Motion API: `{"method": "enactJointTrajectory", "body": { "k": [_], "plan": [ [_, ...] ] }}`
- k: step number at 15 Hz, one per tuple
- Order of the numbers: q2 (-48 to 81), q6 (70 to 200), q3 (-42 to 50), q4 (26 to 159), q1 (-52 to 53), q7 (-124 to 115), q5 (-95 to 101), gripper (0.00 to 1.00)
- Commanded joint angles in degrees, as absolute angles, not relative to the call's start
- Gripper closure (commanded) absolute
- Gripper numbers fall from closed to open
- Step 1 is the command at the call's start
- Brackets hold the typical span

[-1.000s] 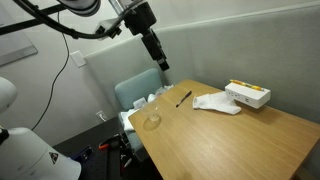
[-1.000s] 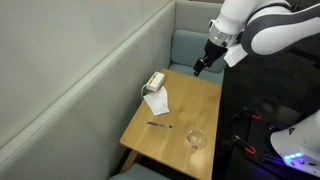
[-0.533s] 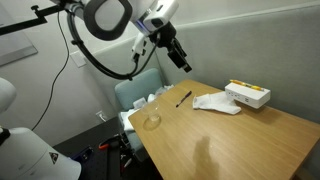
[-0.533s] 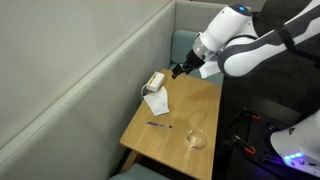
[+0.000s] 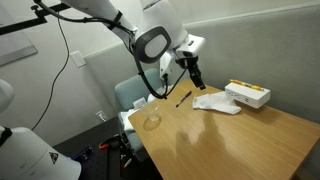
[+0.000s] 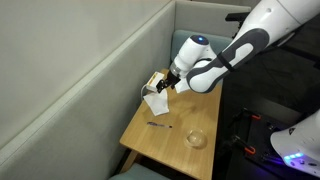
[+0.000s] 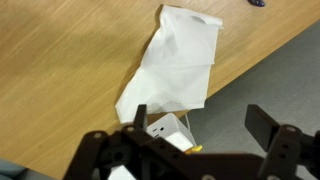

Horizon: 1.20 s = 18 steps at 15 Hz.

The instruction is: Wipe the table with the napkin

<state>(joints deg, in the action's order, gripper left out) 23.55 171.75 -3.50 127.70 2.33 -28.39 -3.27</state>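
Next, my gripper moves outward and down, fingers spread, onto the middle of the white napkin [image 5: 215, 103] [image 7: 174, 58], since it lies flat on the tabletop, uncovered from above.
The light-brown wood-grain table [image 5: 240, 140] shows in both exterior views [image 6: 185, 115] and in the wrist view [image 7: 70, 60]. The crumpled white napkin [image 5: 215, 103] lies flat on it near the wall side, next to the white box; it also shows in an exterior view [image 6: 157, 101] and in the wrist view [image 7: 180, 65]. My gripper [image 5: 197, 80] hangs above the table just beside the napkin, not touching it [image 6: 165, 88]. In the wrist view its fingers [image 7: 200, 125] are spread wide apart with nothing between them.
A white box with a yellow pen on top sits against the napkin's far side [image 7: 165, 135]. A dark pen [image 5: 184, 97] and a clear glass [image 5: 151, 119] stand nearer the table's other end. A teal chair [image 5: 135, 95] stands beyond the table's end.
The arm has swung down and across from high above the table's edge to just over the napkin. Nothing on the table has moved.
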Motion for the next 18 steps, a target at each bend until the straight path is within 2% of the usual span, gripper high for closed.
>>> {"method": "enactJointTrajectory", "body": {
  "k": [1,5,12,13,14,16,18],
  "plan": [
    [30.19,166.64,3.40,119.48,10.26,-30.36,-5.03,0.00],
    [35.72,159.86,6.97,113.28,14.74,-32.52,-4.73,0.00],
    [41.66,153.85,7.43,106.57,15.29,-33.73,-4.40,0.00],
    [42.32,153.33,7.56,105.91,15.24,-33.80,-4.38,0.02],
    [42.97,152.98,7.62,105.32,15.11,-33.77,-4.45,0.27],
    [43.95,152.61,7.76,104.43,14.96,-33.70,-4.57,0.30],
    [44.74,152.27,7.66,103.68,14.70,-33.57,-4.85,0.44]
  ]
}}
